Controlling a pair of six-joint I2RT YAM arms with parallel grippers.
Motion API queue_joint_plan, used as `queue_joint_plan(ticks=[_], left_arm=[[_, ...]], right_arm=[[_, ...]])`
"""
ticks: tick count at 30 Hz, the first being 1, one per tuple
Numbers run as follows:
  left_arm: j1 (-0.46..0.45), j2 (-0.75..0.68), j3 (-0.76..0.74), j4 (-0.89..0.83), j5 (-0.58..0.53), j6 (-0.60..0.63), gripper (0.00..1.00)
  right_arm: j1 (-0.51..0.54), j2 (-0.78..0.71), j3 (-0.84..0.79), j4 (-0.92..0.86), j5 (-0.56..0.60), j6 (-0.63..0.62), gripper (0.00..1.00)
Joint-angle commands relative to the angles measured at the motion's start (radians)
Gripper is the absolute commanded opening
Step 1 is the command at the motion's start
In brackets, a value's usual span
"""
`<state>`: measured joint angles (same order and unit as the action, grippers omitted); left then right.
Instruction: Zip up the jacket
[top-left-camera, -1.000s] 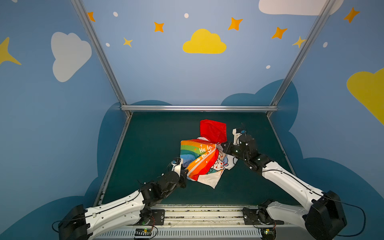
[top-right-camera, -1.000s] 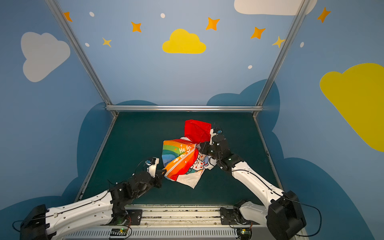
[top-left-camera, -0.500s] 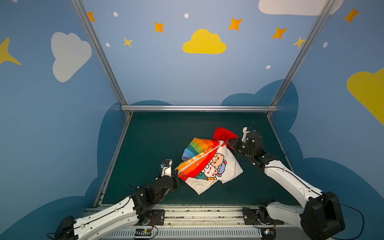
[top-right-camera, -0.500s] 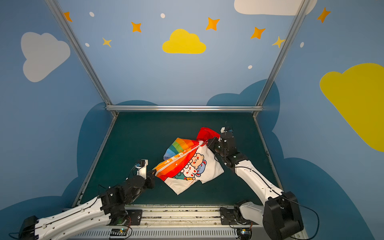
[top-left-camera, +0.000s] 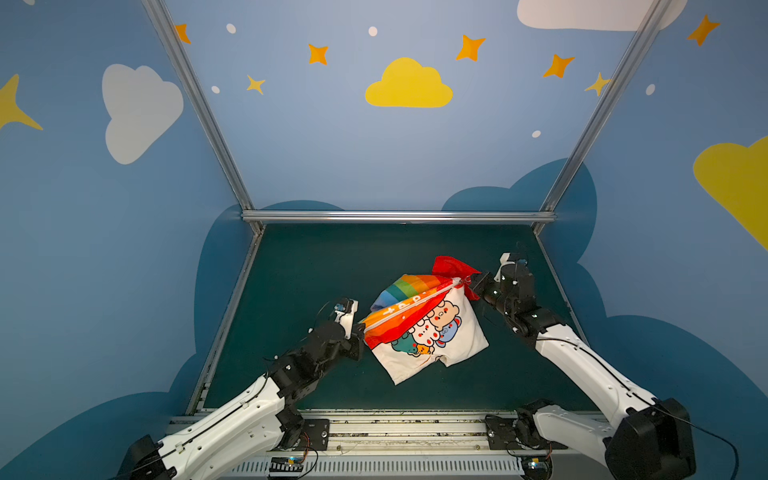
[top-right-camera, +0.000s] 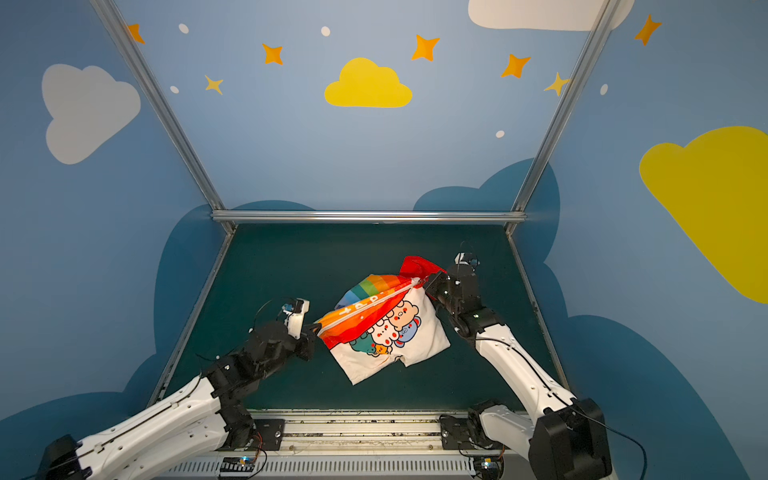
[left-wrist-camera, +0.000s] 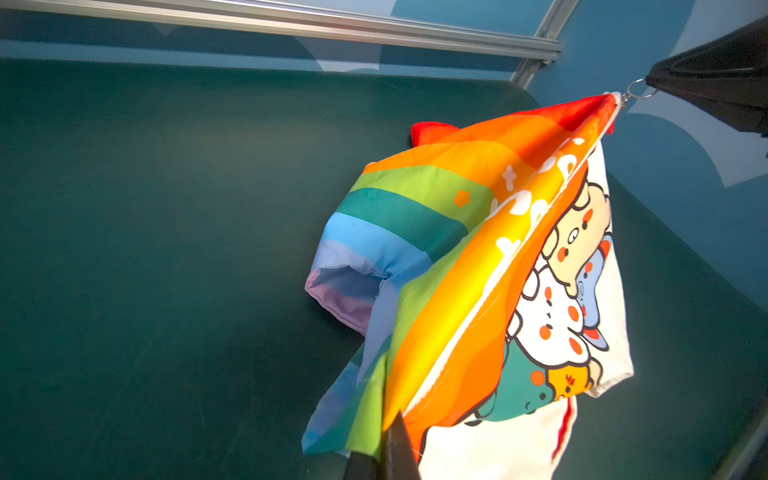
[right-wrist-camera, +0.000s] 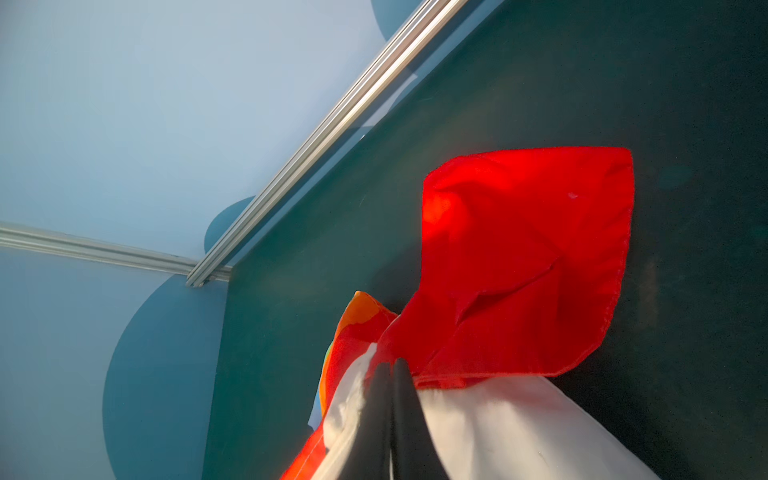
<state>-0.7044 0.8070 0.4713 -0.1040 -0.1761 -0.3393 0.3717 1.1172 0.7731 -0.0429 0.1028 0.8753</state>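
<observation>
The pull ring is already at the top of the zipper. My left gripper will next move outward and down to let go of the hem on the green mat.
The jacket (top-left-camera: 432, 332) (top-right-camera: 395, 332) hangs stretched between my two grippers above the green mat, its white zipper (top-left-camera: 411, 303) (left-wrist-camera: 490, 291) a taut line. The rainbow side faces the back and the cartoon animal print faces the front. My left gripper (top-left-camera: 360, 328) (top-right-camera: 315, 330) (left-wrist-camera: 397, 419) is shut on the hem at the zipper's lower end. My right gripper (top-left-camera: 471, 282) (top-right-camera: 428, 282) (right-wrist-camera: 392, 365) is shut at the zipper's top by the red hood (top-left-camera: 449, 266) (right-wrist-camera: 528, 257). The left wrist view shows it holding the metal pull ring (left-wrist-camera: 638, 89).
Aluminium frame rails run along the back (top-left-camera: 395, 216) and both sides of the mat (top-left-camera: 332, 270). The right side rail (top-left-camera: 555, 282) lies close behind my right wrist. Blue painted walls enclose the cell. The arm bases sit on the front rail (top-left-camera: 395, 432).
Both grippers have moved apart, the left slightly to the left and the right toward the far right. The bunched jacket has been pulled out into a taut span, and the hood now bunches behind the right gripper.
</observation>
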Motion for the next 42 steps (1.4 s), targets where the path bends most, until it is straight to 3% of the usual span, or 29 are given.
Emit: queue_joint_plan(ticks=[1,8,16,18,19,20,22,23,24,28,32,34,36,39,42], left_arm=[[0.071,0.093,0.049,-0.061,0.16,0.112,0.03],[0.147,0.41,0.247,-0.092,0.274,0.242,0.03],[0.226,0.59,0.339,-0.046,0.348,0.285,0.03],[0.233,0.609,0.356,-0.058,0.366,0.314,0.08],[0.235,0.615,0.364,-0.066,0.365,0.32,0.16],[0.24,0.617,0.371,-0.075,0.366,0.323,0.26],[0.243,0.612,0.392,-0.122,0.332,0.309,0.63],[0.243,0.601,0.402,-0.148,0.301,0.298,0.88],[0.244,0.581,0.398,-0.159,0.261,0.283,0.99],[0.246,0.461,0.322,-0.097,0.128,0.266,0.99],[0.255,0.305,0.17,0.093,-0.2,0.2,0.99],[0.276,0.216,0.096,0.159,-0.296,0.223,0.99],[0.304,0.145,0.028,0.229,-0.337,0.251,0.99],[0.351,0.056,-0.101,0.388,-0.301,0.339,0.99],[0.431,0.023,-0.176,0.484,-0.327,0.32,0.99]], right_arm=[[-0.022,-0.031,-0.007,-0.079,0.165,0.018,0.0],[-0.018,-0.107,-0.155,-0.143,0.341,0.096,0.0],[-0.034,-0.108,-0.172,-0.106,0.32,0.0,0.0],[-0.044,-0.111,-0.179,-0.087,0.312,-0.011,0.0],[-0.053,-0.109,-0.178,-0.076,0.295,-0.022,0.07],[-0.061,-0.107,-0.174,-0.068,0.273,-0.034,0.21],[-0.075,-0.11,-0.161,-0.049,0.218,-0.095,0.7],[-0.078,-0.114,-0.154,-0.051,0.21,-0.119,0.84],[-0.081,-0.122,-0.145,-0.054,0.206,-0.154,0.86],[-0.093,-0.148,-0.131,-0.052,0.231,-0.301,0.86],[-0.117,-0.149,-0.151,0.011,0.295,-0.483,0.86],[-0.13,-0.131,-0.191,0.104,0.337,-0.59,0.86],[-0.145,-0.1,-0.237,0.206,0.366,-0.654,0.86],[-0.16,-0.024,-0.287,0.34,0.367,-0.717,0.86],[-0.163,0.082,-0.308,0.449,0.383,-0.767,0.86]])
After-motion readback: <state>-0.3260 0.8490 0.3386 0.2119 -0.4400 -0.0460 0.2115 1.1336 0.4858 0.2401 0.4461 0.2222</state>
